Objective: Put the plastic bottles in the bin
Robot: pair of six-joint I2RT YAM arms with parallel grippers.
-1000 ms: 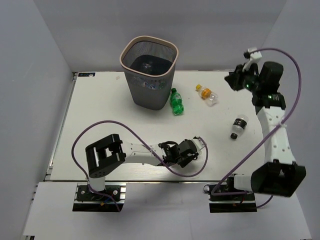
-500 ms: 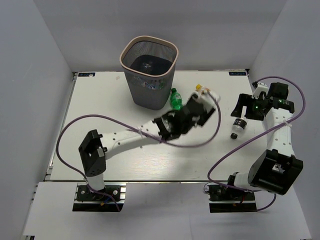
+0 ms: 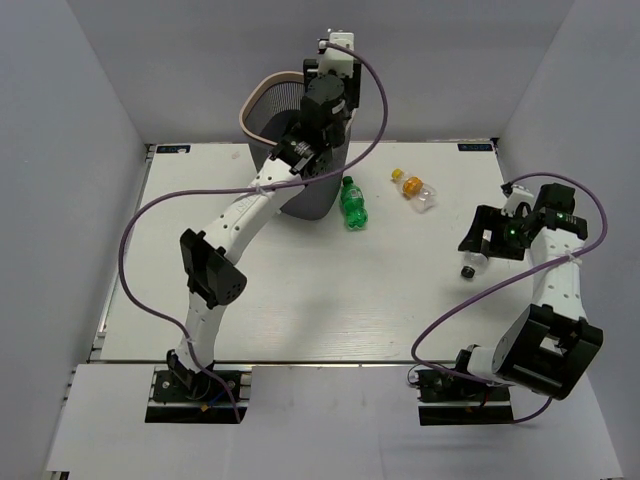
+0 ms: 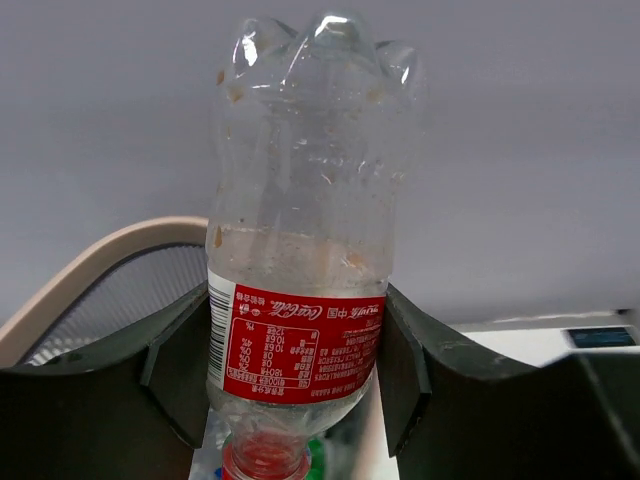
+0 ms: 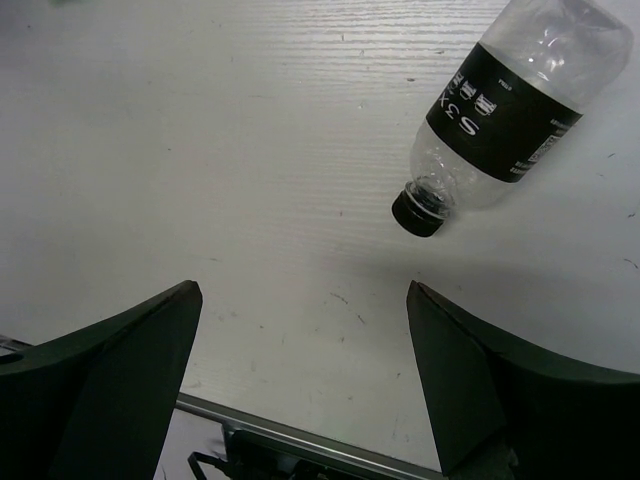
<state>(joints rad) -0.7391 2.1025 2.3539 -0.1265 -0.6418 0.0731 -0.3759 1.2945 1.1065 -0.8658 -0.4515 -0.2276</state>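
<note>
The clear bottle lies slanted to my fingers. Next, my right gripper turns in line and lowers onto the clear bottle's neck (image 3: 471,265) (image 5: 435,190) beside the dark cap.
My left gripper (image 4: 295,350) is shut on a clear plastic bottle (image 4: 300,200) with a red label and red cap, held cap down. In the top view the left gripper (image 3: 318,110) hangs over the bin (image 3: 250,105), a dark mesh basket with a beige rim (image 4: 90,270). A green bottle (image 3: 353,203) lies right of the bin, and an orange-capped bottle (image 3: 415,190) lies further right. My right gripper (image 3: 488,240) is open just above the table. A black-labelled, dark-capped bottle (image 5: 500,110) lies ahead of its fingertips (image 5: 415,295), untouched.
The table's near edge and a metal rail (image 5: 300,435) show under the right gripper. Grey walls close in the table at the back and both sides. The left arm's purple cable (image 3: 150,220) loops over the left half of the table.
The left arm has swung from the near middle of the table up over the bin with the red-labelled bottle. The right gripper has dropped toward the dark-capped bottle and opened wide.
</note>
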